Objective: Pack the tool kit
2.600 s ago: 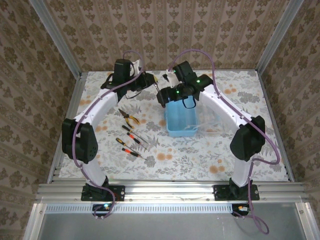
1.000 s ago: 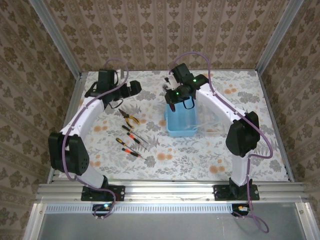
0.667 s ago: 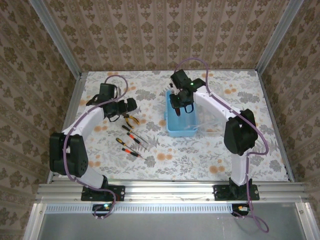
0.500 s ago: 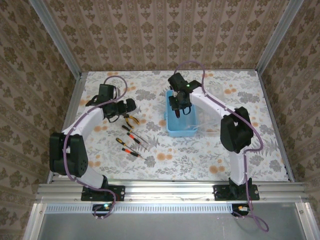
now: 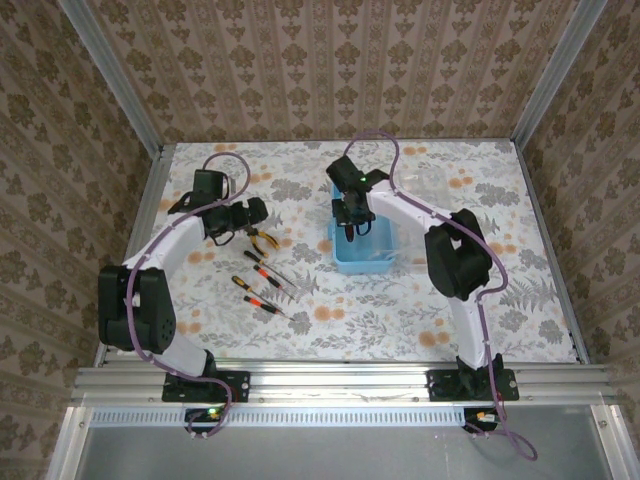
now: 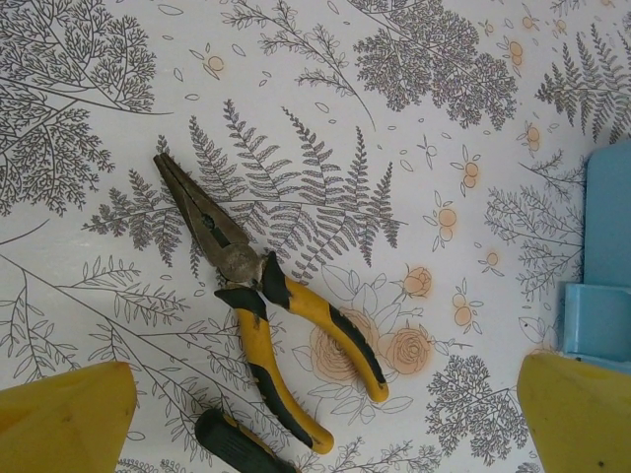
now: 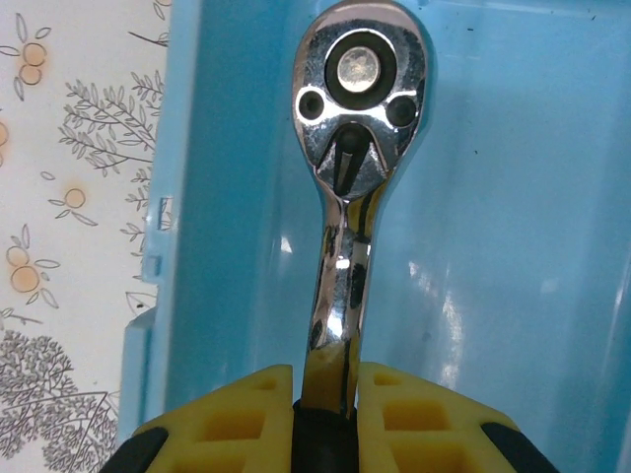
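Observation:
The wrench [image 7: 360, 148] has its ratchet head inside the light-blue case's sides, so my right gripper will next lower it straight to the case's bottom and release its handle.
The light-blue case [image 5: 368, 250] lies open at mid-table. My right gripper [image 5: 348, 220] hangs over its far left part, shut on the handle of a chrome ratchet wrench [image 7: 360, 148]. In the right wrist view the right gripper [image 7: 325, 394] holds the ratchet wrench flat over the case [image 7: 513, 246] floor, its head toward the top of the picture. Yellow-handled pliers [image 5: 262, 238] lie left of the case. My left gripper [image 5: 250, 214] hovers open above them. In the left wrist view the pliers [image 6: 246, 286] lie between the wide-apart fingers of the left gripper [image 6: 323, 379]. Two red-black screwdrivers [image 5: 264, 288] lie nearer the front.
A floral cloth [image 5: 400, 320] covers the table. Aluminium rails [image 5: 340, 380] run along the front edge and sides, with patterned walls behind. A dark screwdriver handle [image 6: 232, 443] sits just below the pliers, and the case corner [image 6: 601, 286] shows at right.
My right gripper has carried the ratchet wrench forward and down into the case. My left arm swung in over the pliers and its gripper opened.

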